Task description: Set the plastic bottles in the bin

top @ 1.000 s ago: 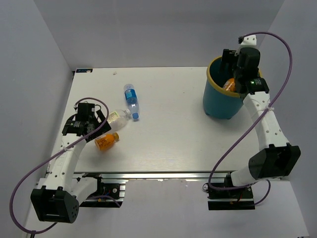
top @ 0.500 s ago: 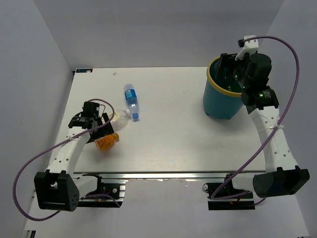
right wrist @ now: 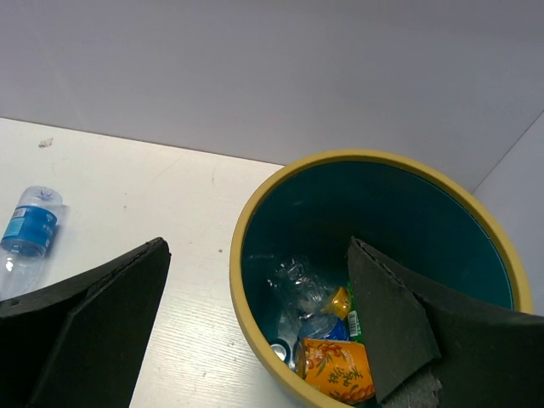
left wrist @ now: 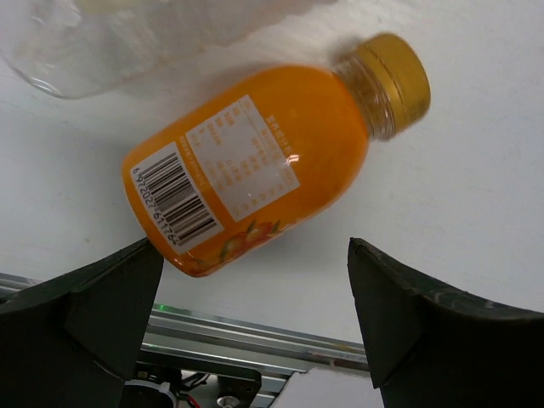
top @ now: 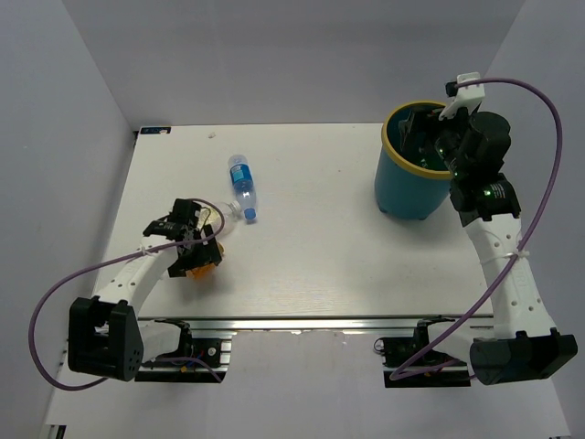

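My left gripper shifts next to the right in the top view. Then it lowers around the orange bottle's end with the barcode, since the bottle lies at an angle.
An orange-filled plastic bottle (left wrist: 255,166) with a gold cap lies on its side on the white table (top: 320,229). My left gripper (left wrist: 255,293) hovers open just above it, a finger on each side, touching nothing; from above the left gripper (top: 194,245) covers part of this bottle (top: 205,262). A clear bottle (left wrist: 127,34) lies just beyond it. A blue-labelled bottle (top: 242,187) lies further back. The teal bin (top: 411,178) with a yellow rim (right wrist: 374,157) holds several bottles, among them an orange-labelled one (right wrist: 336,365). My right gripper (right wrist: 255,327) hangs open and empty over the bin.
The table's near edge with its aluminium rail (left wrist: 255,336) runs right below the left fingers. Grey walls enclose the table on three sides. The blue-labelled bottle (right wrist: 30,229) shows at the far left of the right wrist view.
The left arm has swung right and toward the near edge, coming over the orange bottle. The right arm has risen and drawn back from the bin; the orange bottle at its mouth now lies inside.
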Available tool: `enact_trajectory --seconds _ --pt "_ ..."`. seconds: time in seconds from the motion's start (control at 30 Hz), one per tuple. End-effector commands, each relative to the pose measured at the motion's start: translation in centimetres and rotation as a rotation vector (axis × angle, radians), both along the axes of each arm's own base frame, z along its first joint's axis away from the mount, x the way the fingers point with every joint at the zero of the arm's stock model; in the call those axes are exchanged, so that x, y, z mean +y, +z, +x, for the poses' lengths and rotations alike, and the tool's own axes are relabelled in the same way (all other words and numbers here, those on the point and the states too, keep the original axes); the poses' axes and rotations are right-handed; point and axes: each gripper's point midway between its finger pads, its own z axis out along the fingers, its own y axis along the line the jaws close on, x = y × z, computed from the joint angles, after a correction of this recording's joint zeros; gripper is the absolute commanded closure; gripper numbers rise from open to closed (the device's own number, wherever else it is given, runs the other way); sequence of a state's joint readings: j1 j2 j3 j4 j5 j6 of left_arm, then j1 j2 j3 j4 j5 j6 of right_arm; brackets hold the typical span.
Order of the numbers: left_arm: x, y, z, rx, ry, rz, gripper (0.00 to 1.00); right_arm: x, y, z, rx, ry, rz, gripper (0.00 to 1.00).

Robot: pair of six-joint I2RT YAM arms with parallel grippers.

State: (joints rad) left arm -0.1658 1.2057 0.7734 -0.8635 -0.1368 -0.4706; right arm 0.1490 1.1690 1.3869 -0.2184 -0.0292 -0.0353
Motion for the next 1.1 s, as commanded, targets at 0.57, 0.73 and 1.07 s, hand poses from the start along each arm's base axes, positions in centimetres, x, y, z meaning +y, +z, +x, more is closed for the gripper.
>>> enact_trajectory --seconds 0.57,0.73,1.07 --pt "-11.0 3.7 2.6 -0.164 -0.277 -0.349 0.02 -0.3 2.1 -0.6 -0.11 -0.005 -0.016 0.11" --pt "-11.7 6.2 2.8 -0.193 -0.329 -0.346 0.02 -0.2 2.2 -0.6 -0.122 -0.002 -0.008 0.11" --pt "-7.4 6.4 6.6 -0.216 -0.229 -0.055 0.02 0.4 1.9 -0.5 -0.108 0.026 0.016 0.11"
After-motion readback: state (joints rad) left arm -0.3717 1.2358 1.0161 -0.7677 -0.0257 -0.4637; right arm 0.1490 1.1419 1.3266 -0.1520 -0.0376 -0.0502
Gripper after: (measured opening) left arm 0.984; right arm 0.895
